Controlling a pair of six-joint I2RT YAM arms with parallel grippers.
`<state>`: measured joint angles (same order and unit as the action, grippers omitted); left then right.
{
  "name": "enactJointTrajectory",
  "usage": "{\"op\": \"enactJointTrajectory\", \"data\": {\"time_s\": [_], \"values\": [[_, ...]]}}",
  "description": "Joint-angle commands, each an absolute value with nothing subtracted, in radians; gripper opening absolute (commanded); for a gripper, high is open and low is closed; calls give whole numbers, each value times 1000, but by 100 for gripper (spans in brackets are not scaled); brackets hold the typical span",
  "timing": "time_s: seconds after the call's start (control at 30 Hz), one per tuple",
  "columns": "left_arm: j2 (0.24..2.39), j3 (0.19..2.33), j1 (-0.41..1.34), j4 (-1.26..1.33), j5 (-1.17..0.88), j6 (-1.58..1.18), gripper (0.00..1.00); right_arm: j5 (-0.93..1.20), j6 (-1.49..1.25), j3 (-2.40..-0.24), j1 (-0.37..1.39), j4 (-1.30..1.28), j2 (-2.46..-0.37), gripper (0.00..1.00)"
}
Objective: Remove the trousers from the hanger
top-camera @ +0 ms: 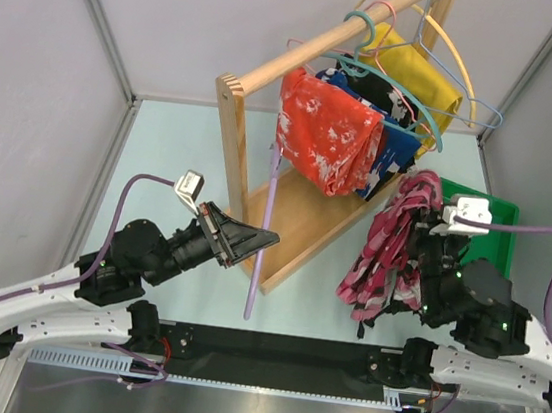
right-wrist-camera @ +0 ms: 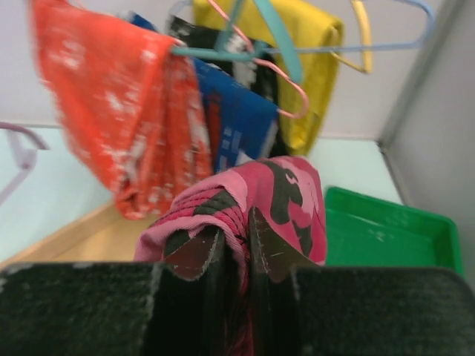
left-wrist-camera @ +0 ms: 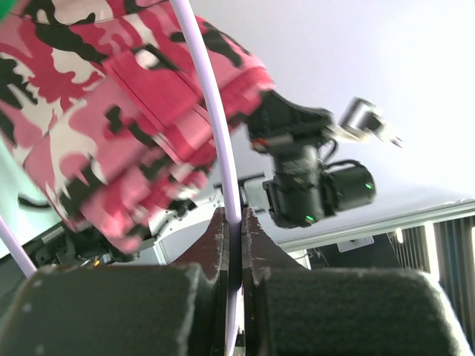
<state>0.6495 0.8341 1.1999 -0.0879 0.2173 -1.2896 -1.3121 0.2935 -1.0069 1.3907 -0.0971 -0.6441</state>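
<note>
My right gripper carries the freed trousers over the green tray (top-camera: 493, 243) (right-wrist-camera: 393, 236) next, then lowers and releases them. The tray lies below and to the gripper's right in the top view.
The pink, white and black camouflage trousers (top-camera: 390, 243) hang bunched from my right gripper (top-camera: 424, 233), off to the right of the wooden rack. In the right wrist view the right gripper (right-wrist-camera: 239, 239) is shut on a fold of the trousers (right-wrist-camera: 286, 189). The lilac hanger (top-camera: 265, 215) stands nearly upright in front of the rack's base, with my left gripper (top-camera: 270, 236) shut on its thin rod. The left wrist view shows the left gripper (left-wrist-camera: 240, 222) clamping the hanger (left-wrist-camera: 211, 104), with the trousers (left-wrist-camera: 111, 126) behind it. In the top view, trousers and hanger are apart.
A wooden rack (top-camera: 232, 141) carries an orange-red speckled garment (top-camera: 325, 137), a blue one (top-camera: 388, 155) and a yellow one (top-camera: 417, 83) on teal, pink, blue and yellow hangers. A green tray (top-camera: 486, 217) sits at the right, behind the right arm. Grey walls enclose the table.
</note>
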Motion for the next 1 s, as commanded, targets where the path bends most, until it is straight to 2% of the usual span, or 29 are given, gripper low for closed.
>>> {"op": "enactJointTrajectory", "data": {"time_s": [0.0, 0.03, 0.13, 0.17, 0.23, 0.27, 0.37, 0.5, 0.57, 0.77, 0.97], "values": [[641, 867, 1198, -9, 192, -1255, 0, -1110, 40, -1026, 1157, -242, -637, 0], [643, 867, 1198, -9, 192, -1256, 1, -1085, 38, -1029, 1037, -255, -641, 0], [640, 867, 1200, -9, 192, -1256, 1, -935, 9, -1040, 832, -288, -661, 0], [638, 865, 1200, -8, 190, -1256, 0, -890, 5, -1048, 683, -322, -669, 0], [637, 867, 1198, -6, 183, -1255, 1, -717, -63, -1057, 538, -342, -686, 0], [637, 867, 1198, -6, 183, -1253, 0, -657, -84, -1080, 382, -371, -687, 0], [627, 868, 1198, -9, 184, -1246, 0, -357, -167, -1112, 180, -385, -698, 0], [623, 877, 1198, -20, 189, -1226, 0, -119, -242, -1169, -143, -396, -748, 0], [626, 881, 1200, -20, 178, -1223, 0, 16, -293, -1190, -242, -391, -781, 0], [632, 887, 1200, -18, 161, -1212, 0, 171, -414, -1313, -408, -385, -862, 0], [629, 920, 1198, -55, 155, -1175, 0, 209, -440, -1462, -528, -428, -946, 0]]}}
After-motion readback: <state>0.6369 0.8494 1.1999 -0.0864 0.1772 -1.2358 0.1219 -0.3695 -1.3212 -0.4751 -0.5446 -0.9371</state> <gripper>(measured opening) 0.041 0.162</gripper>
